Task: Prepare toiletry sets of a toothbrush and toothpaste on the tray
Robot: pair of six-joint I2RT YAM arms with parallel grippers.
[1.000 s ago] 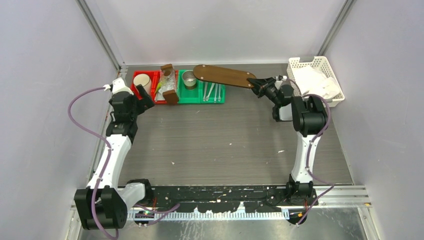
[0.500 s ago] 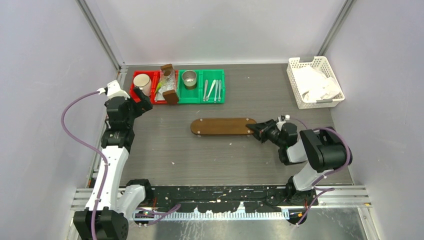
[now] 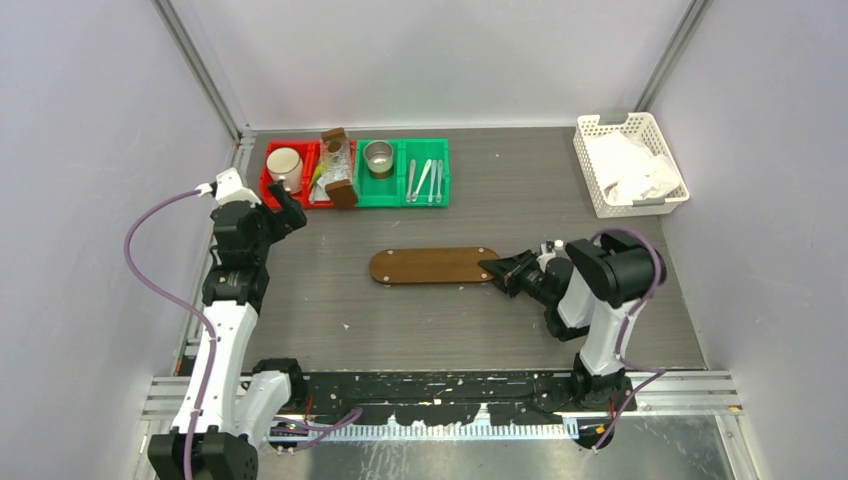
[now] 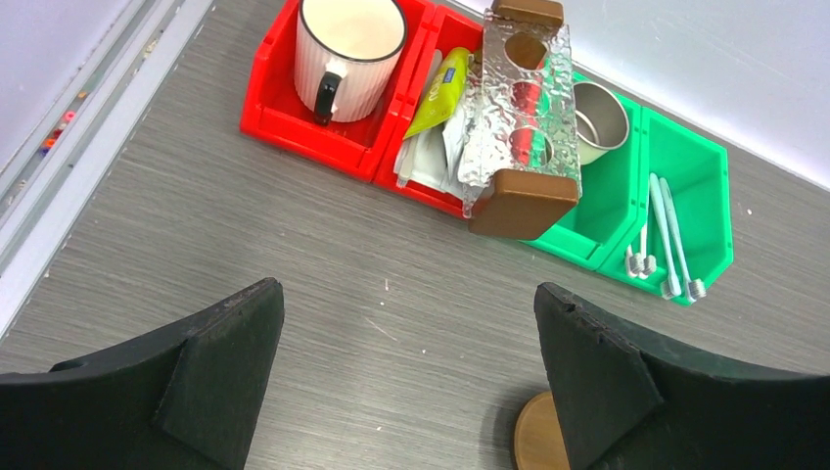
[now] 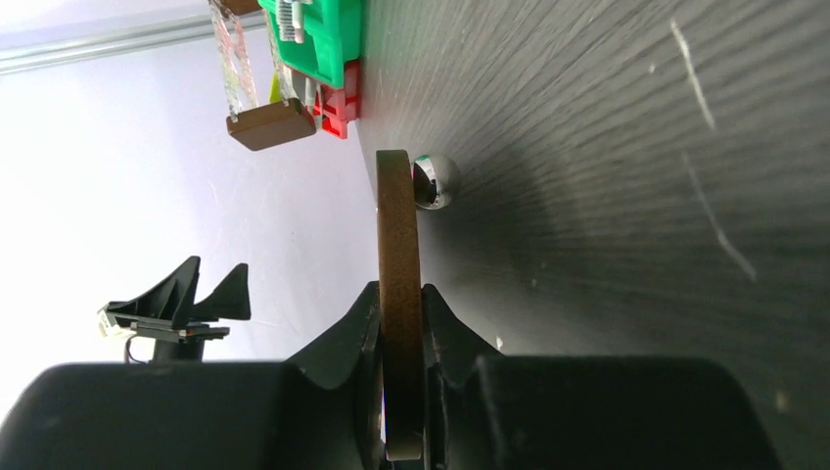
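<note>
A metal foot is at the tabletop, and the tray's gripped end (image 3: 483,256) (image 5: 399,299) is between my right gripper's fingers. My right gripper next needs to go a little lower and then open its fingers to let that end go.
The brown oval wooden tray (image 3: 432,266) lies flat and bare, low at the table's middle. My right gripper (image 3: 497,270) is shut on its right end. In the right wrist view the tray (image 5: 395,225) is edge-on between the jaws of the right gripper (image 5: 398,304), one metal foot (image 5: 432,181) at the tabletop. My left gripper (image 3: 285,205) is open and empty near the bins, as the left wrist view (image 4: 411,323) shows. Pale toothbrushes (image 4: 668,240) lie in the green bin (image 3: 425,180). A yellow-green tube (image 4: 442,80) and whitish tubes (image 4: 423,162) lie in the red bin.
A white mug (image 4: 347,44) stands in the left red bin. A metal cup (image 4: 599,110) stands in the green bin. A clear, rippled plastic holder with brown ends (image 4: 517,108) lies across the bins. A white basket (image 3: 630,165) with cloths stands at the back right.
My right gripper has brought the tray from high over the back bins down to the table's middle, then a little left. My left gripper has drawn back slightly from the bins.
</note>
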